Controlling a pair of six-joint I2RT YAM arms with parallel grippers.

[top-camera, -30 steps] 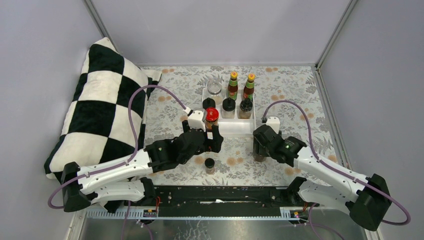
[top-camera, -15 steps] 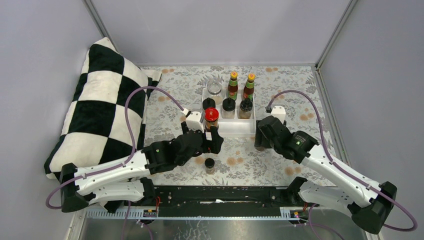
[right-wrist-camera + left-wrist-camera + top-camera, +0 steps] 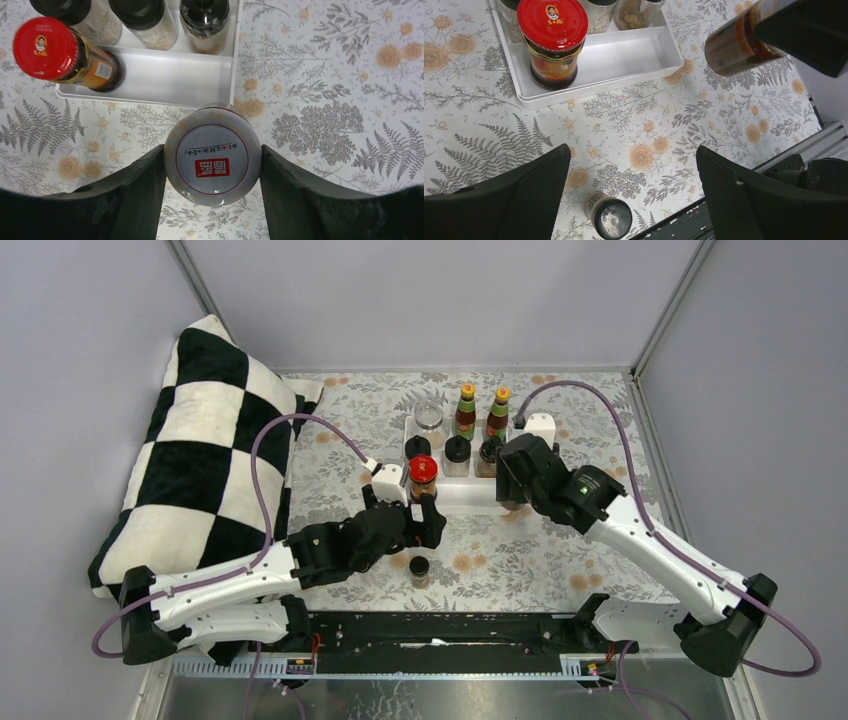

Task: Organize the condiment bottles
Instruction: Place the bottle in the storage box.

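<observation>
My right gripper goes left in the top view over the tray's front section (image 3: 483, 497) next, then lowers and releases the white-lidded jar, since that section has an empty end.
My right gripper (image 3: 212, 154) is shut on a white-lidded jar (image 3: 213, 161) with brown contents (image 3: 735, 44), held above the cloth just off the front right corner of the white tray (image 3: 470, 502). In the tray stand two tall red-sauce bottles (image 3: 466, 410), a clear-lidded jar (image 3: 428, 415), three black-lidded jars (image 3: 457, 452) and a red-lidded jar (image 3: 423, 475). My left gripper (image 3: 631, 156) hangs open in front of the tray, nothing between its fingers. A small dark-lidded jar (image 3: 611, 217) stands on the cloth below it, near the table's front edge.
A black-and-white checkered pillow (image 3: 200, 440) fills the left side. A black rail (image 3: 440, 630) runs along the near edge. Grey walls close the back and the right. The tray's front right section (image 3: 165, 75) holds nothing.
My right arm has carried the white-lidded jar away from the near edge and leftward, up to the tray's front right corner. The left arm has barely moved.
</observation>
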